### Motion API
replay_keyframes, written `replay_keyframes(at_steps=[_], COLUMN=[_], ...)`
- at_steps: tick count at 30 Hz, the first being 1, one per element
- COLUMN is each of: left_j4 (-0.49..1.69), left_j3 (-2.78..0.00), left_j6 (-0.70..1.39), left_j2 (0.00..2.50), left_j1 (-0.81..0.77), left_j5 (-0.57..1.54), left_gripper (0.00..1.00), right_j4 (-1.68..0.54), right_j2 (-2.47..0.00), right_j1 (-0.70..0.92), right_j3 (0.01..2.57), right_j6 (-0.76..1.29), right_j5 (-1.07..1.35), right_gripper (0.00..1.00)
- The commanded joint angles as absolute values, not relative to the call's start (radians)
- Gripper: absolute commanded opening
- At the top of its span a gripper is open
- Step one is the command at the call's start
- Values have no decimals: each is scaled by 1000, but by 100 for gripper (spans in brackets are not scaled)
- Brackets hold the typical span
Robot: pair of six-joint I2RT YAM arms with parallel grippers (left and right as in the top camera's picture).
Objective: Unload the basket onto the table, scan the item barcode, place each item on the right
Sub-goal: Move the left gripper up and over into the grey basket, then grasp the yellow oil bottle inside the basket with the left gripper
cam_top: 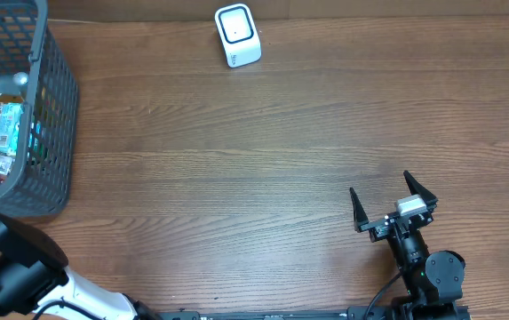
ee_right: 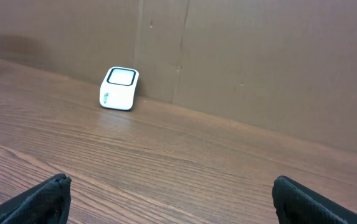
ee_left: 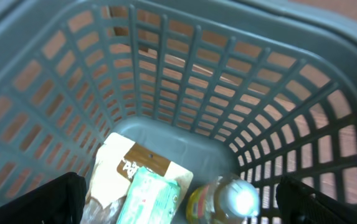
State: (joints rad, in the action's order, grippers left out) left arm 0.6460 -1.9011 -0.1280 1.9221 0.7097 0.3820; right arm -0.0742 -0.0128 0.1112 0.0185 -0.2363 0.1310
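Note:
The bottle's silver cap [cam_top: 20, 78] [ee_left: 239, 198] sits nearer one finger than the other, so my left gripper moves down and to the right in the overhead view next, over that cap.
The white barcode scanner [cam_top: 237, 36] stands at the table's far edge; in the right wrist view the scanner [ee_right: 119, 89] sits against a brown wall. Items lie in the grey basket [cam_top: 54, 116] at the far left: a teal packet [cam_top: 10, 124], a bottle with a silver cap [cam_top: 21, 80] and other packs. My left gripper [ee_left: 178, 211] hangs open above the basket's inside, over the teal packet [ee_left: 153, 199], a brown-and-white pouch [ee_left: 134, 165] and the bottle [ee_left: 231, 200], touching none. My right gripper [cam_top: 394, 200] rests open low at the front right, nothing between its fingers [ee_right: 44, 199].
The basket wall [ee_left: 166, 81] rises on all sides of my left gripper. The left arm [cam_top: 14, 267] crosses the front left corner. A brown cardboard wall [ee_right: 259, 56] closes off the back of the wooden table [cam_top: 254, 178].

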Motion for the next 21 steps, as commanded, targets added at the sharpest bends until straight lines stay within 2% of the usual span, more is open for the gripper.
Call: replay_keyframes(at_steps=[1, 6, 14, 17, 21], left_j4=[635, 649, 671, 692, 700], left_j3=[-1916, -1916, -1915, -1914, -1913], left_j6=[-208, -316, -355, -371, -371], left_j2=[1964, 2029, 2130, 2170, 2194], left_j1=[681, 638, 607, 605, 605], left_j5=[420, 418, 413, 402, 387], left_gripper=[99, 99, 99, 95, 84], right_j4=[-70, -70, -70, -70, -70], right_j2=[-3, -3, -3, -3, -3], right_j1=[110, 110, 110, 110, 110], right_j3=[8, 8, 8, 8, 8], right_j6=[-237, -237, -237, -237, -237], right_j5=[133, 133, 133, 133, 133], right_gripper=[100, 100, 100, 100, 100])
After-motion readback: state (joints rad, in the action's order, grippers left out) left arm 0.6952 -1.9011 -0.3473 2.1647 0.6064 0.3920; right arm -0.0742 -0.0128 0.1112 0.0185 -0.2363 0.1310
